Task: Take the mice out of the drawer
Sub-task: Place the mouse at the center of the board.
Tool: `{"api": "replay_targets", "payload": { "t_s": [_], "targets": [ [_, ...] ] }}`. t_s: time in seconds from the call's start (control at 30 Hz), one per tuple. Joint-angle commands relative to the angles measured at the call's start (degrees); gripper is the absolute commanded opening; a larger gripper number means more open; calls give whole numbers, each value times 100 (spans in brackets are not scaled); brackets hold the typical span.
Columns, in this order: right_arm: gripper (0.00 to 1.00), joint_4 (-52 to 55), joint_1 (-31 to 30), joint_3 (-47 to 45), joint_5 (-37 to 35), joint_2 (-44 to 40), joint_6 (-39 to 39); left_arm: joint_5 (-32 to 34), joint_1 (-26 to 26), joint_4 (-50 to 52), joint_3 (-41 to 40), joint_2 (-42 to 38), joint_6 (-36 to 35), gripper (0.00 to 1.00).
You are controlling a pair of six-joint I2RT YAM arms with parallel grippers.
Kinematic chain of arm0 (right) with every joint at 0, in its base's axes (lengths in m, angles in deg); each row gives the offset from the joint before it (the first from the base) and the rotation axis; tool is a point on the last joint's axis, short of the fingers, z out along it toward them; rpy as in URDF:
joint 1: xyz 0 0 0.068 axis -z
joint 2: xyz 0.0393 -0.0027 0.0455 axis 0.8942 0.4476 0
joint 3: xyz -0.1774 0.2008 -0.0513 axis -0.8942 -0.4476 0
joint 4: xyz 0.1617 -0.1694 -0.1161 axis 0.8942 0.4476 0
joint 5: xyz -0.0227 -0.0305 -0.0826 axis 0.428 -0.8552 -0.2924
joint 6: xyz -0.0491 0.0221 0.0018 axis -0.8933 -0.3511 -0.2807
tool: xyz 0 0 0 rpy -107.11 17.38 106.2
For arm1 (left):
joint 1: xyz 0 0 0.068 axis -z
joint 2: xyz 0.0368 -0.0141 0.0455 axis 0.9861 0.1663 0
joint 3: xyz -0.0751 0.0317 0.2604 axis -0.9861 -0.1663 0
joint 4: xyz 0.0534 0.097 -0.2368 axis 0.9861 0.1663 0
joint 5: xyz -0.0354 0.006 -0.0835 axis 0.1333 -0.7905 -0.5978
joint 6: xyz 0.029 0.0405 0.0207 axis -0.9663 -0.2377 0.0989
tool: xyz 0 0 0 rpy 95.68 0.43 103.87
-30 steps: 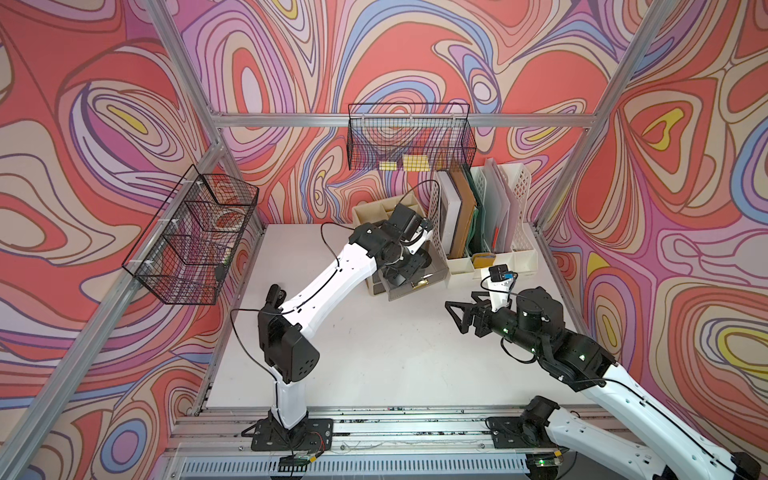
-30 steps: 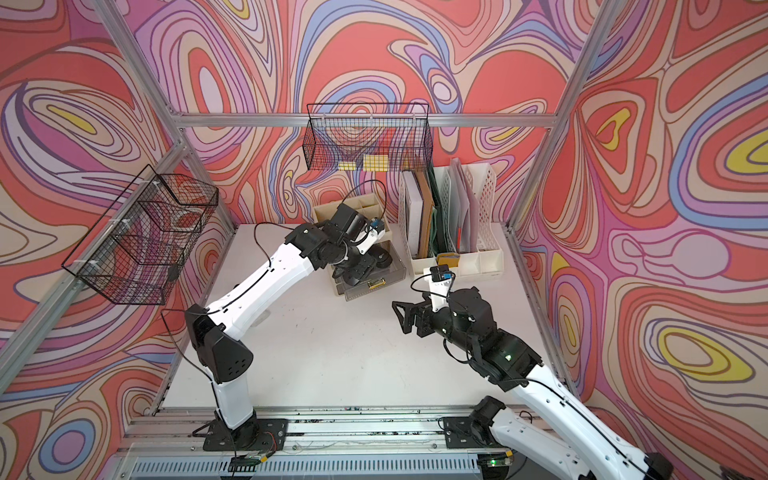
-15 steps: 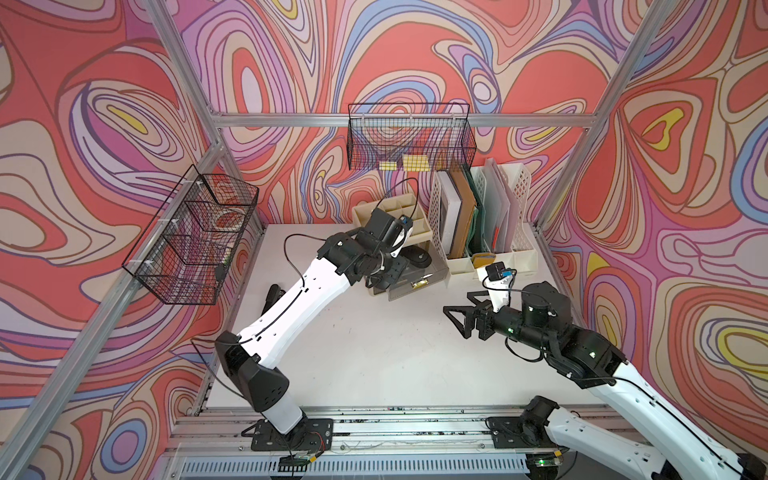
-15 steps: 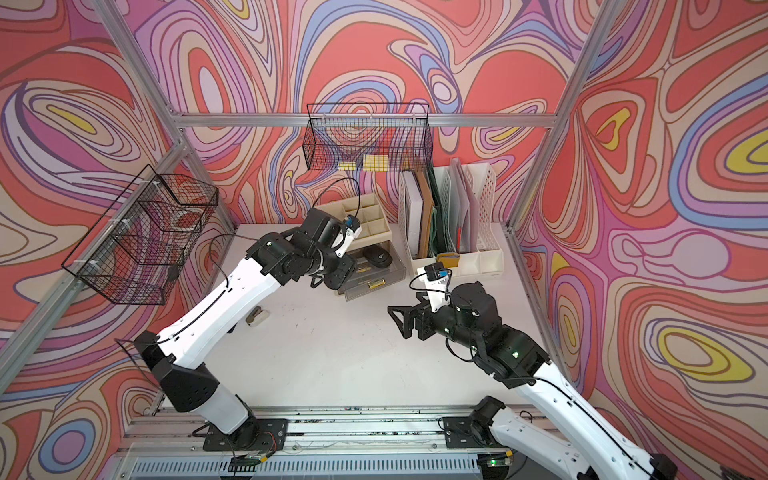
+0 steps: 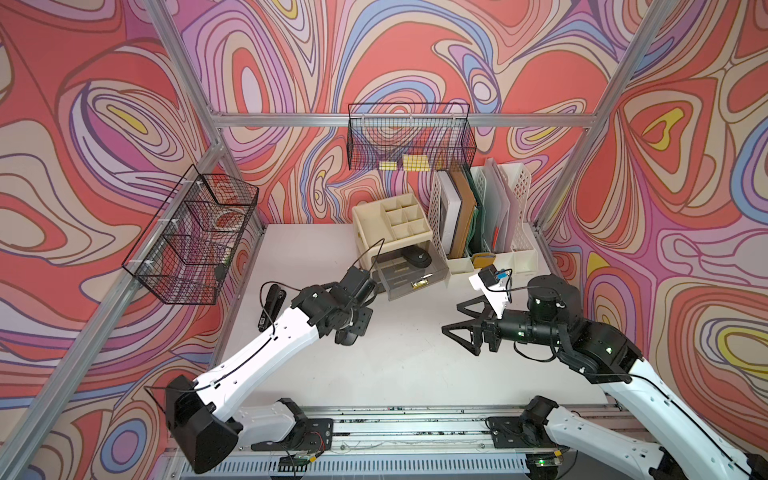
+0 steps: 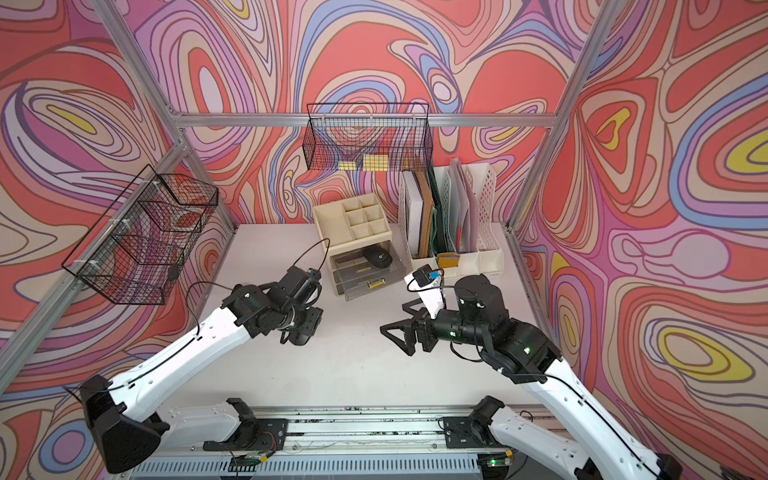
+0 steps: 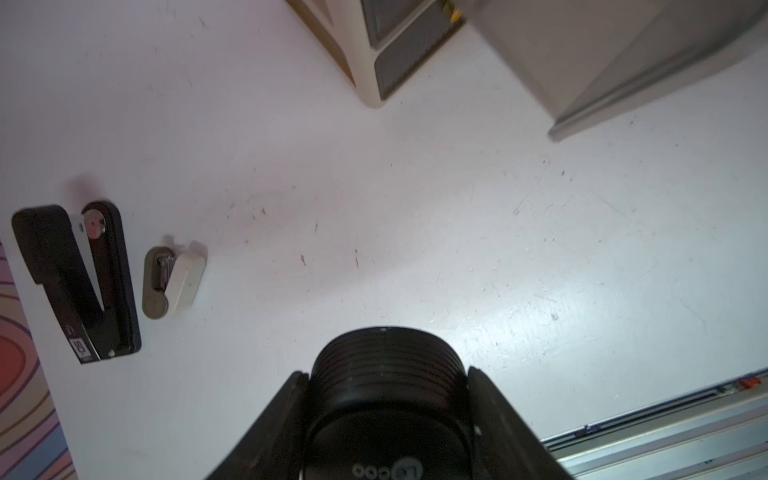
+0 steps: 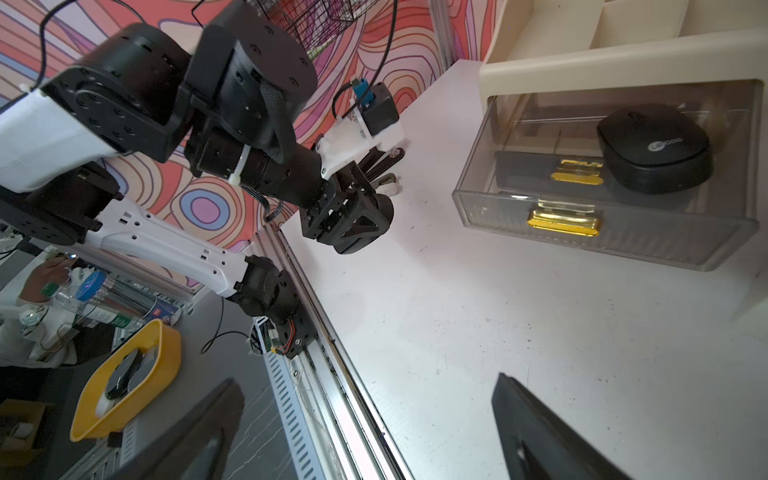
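Observation:
The left gripper lowers the black mouse next until it meets the bare tabletop, which lies below the fingers and clear of the drawer (image 5: 415, 286), and releases it.
My left gripper (image 5: 348, 329) (image 6: 300, 330) hangs over the table in front of the organiser, left of the drawer, shut on one black mouse (image 7: 388, 399). That mouse fills the gap between the fingers (image 7: 286, 415) in the left wrist view. The smoky-grey drawer (image 5: 415, 286) (image 6: 365, 289) (image 8: 623, 241) is pulled out, its gold handle facing forward. Another black mouse (image 5: 417, 258) (image 6: 377, 257) (image 8: 654, 149) lies inside at the back. My right gripper (image 5: 461, 328) (image 6: 399, 332) (image 8: 368, 382) is open and empty, to the right of the drawer's front.
The cream organiser (image 5: 390, 224) and a white file rack (image 5: 482, 216) stand at the back. A black stapler (image 5: 272, 305) (image 7: 79, 282) and a grey-beige staple remover (image 7: 172, 282) lie near the left edge. Wire baskets (image 5: 191, 237) hang on the left and back walls.
My left arm has drawn back from the drawer toward the front left, carrying the mouse. The right gripper has moved a little up and sideways and stays open.

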Motion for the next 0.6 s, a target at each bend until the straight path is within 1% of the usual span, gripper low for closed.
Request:
{"api": "replay_targets", "payload": {
  "t_s": [0.0,0.1,0.2,0.57],
  "targets": [
    [98,175,-2,65,365,-76,-97,89,35,-298,-538,-394,563,47],
    [98,232,-4,0,388,-87,-114,78,34,-546,-1058,-659,820,48],
    [98,287,-2,-51,432,-70,-137,34,31,-785,-1454,-761,971,48],
    [98,193,-2,-353,419,-141,-132,-187,35,-1708,-2388,-692,1109,48]
  ]
}}
